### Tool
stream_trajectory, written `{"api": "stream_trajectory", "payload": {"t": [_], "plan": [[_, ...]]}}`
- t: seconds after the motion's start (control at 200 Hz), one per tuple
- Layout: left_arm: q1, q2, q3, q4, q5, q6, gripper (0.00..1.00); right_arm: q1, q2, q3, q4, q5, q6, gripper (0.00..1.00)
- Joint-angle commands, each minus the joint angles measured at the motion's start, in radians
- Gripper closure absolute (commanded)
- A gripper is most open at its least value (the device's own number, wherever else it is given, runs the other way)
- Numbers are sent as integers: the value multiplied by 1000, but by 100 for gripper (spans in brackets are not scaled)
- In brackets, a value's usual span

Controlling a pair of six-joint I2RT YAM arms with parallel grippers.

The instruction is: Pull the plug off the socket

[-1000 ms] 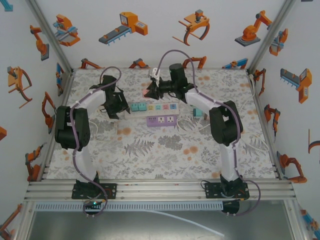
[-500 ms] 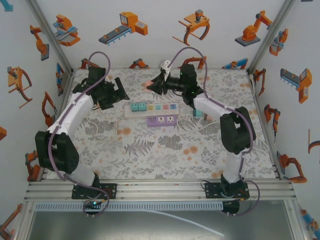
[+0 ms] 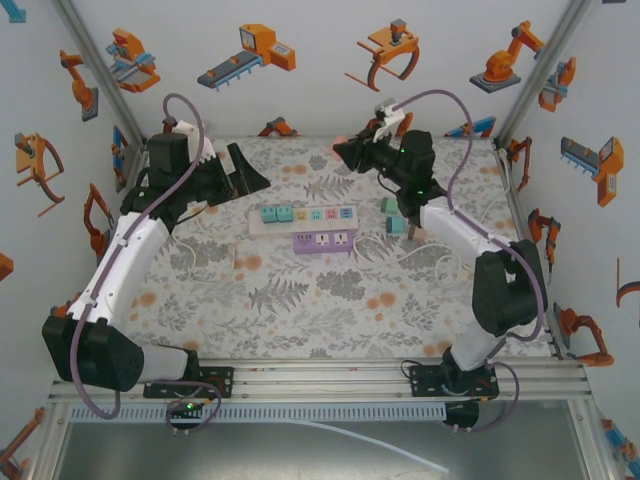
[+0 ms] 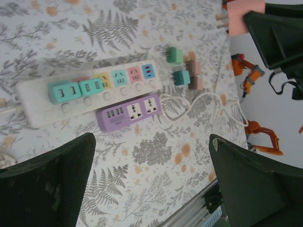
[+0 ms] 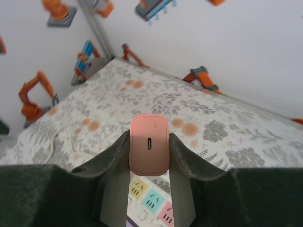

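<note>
Next, the right gripper moves down and across toward the loose plugs to release the pink plug (image 5: 149,153), as the bare mat by the green one lies lower and off to the right of the gripper.
My right gripper (image 5: 149,138) is shut on a pink plug (image 5: 149,153), held in the air above the white power strip (image 3: 345,214). The left wrist view shows that plug (image 4: 246,21) clear of the strip, with its bare prongs pointing left. Two teal plugs (image 4: 75,90) sit in the left sockets of the white power strip (image 4: 33,101). My left gripper (image 3: 250,172) hangs open and empty over the back left of the table. In its wrist view, the left gripper (image 4: 151,139) is high above the floral mat.
A purple power strip (image 3: 325,241) lies just in front of the white one. Several loose plugs (image 3: 397,218) and a white cord (image 4: 208,106) lie to the right of the strips. The cage walls stand close behind both grippers.
The right gripper has carried the pink plug up and to the right, away from the strip. The left arm has swung up and back to the left, away from the strip.
</note>
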Motion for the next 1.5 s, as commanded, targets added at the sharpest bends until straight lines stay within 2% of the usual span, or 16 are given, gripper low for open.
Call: {"api": "stream_trajectory", "payload": {"t": [0.0,0.16,0.36,0.616,0.721,1.362,1.497], "plan": [[-9,-45,-18,100,118,46,3,-38,-55,20,-111,179,189,86],[-19,-64,-20,133,196,73,3,-91,-57,90,-299,265,233,86],[-48,-94,-38,145,255,126,3,-202,-9,139,-404,281,409,85],[-66,-127,-53,148,289,163,3,-325,75,105,-400,250,527,85],[-66,-136,-52,125,307,193,3,-350,125,101,-403,235,530,85],[-69,-156,-59,106,340,211,3,-419,314,-33,-309,165,554,79],[-72,-150,-59,107,338,208,3,-426,335,-34,-310,148,530,74]]}}
